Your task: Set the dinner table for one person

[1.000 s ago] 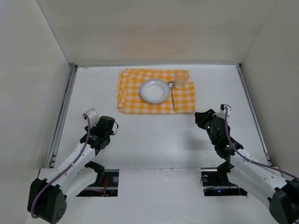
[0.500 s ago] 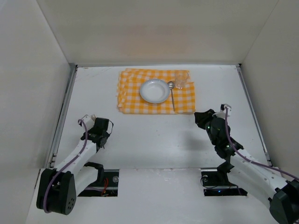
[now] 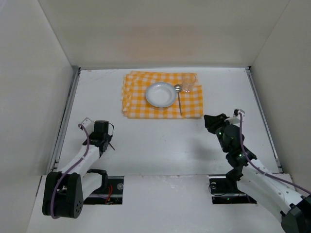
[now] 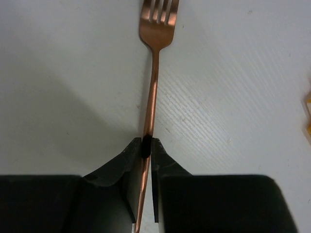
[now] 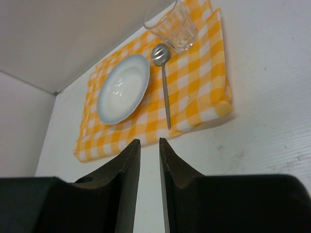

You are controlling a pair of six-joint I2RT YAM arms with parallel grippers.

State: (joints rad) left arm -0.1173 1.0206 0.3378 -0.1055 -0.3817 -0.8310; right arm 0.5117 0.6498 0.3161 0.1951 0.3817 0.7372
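Note:
The bare piece of cloth across the plate from the spoon is outward of my gripper, so I should move my left gripper outward next and release the fork [image 4: 154, 73] there.
The white dinner table [image 3: 160, 141] bears a yellow-and-white checked cloth [image 3: 189, 104] at the far middle. On the cloth stand a white plate [image 3: 161, 94], a silver spoon [image 3: 179, 102] to its right and a clear glass [image 3: 189, 82]. My left gripper [image 3: 104, 138] is at the near left, shut on the handle of a copper fork [image 4: 154, 73]. The fork's tines point away from the gripper, low over the table [image 4: 243, 97]. My right gripper [image 5: 149, 141] is empty, its jaws slightly apart, near the cloth's [image 5: 204, 82] near right corner. The right wrist view shows the plate [image 5: 122, 89], spoon [image 5: 165, 92] and glass [image 5: 172, 19].
White panels wall the table on the left, back and right. A metal rail [image 3: 65, 121] runs along the left edge. The arm bases sit at the near edge. A yellow corner of the cloth [image 4: 308, 111] shows at the right edge of the left wrist view.
My left gripper has drawn back to the left and turned. My right gripper has shifted slightly. The things on the cloth have not moved.

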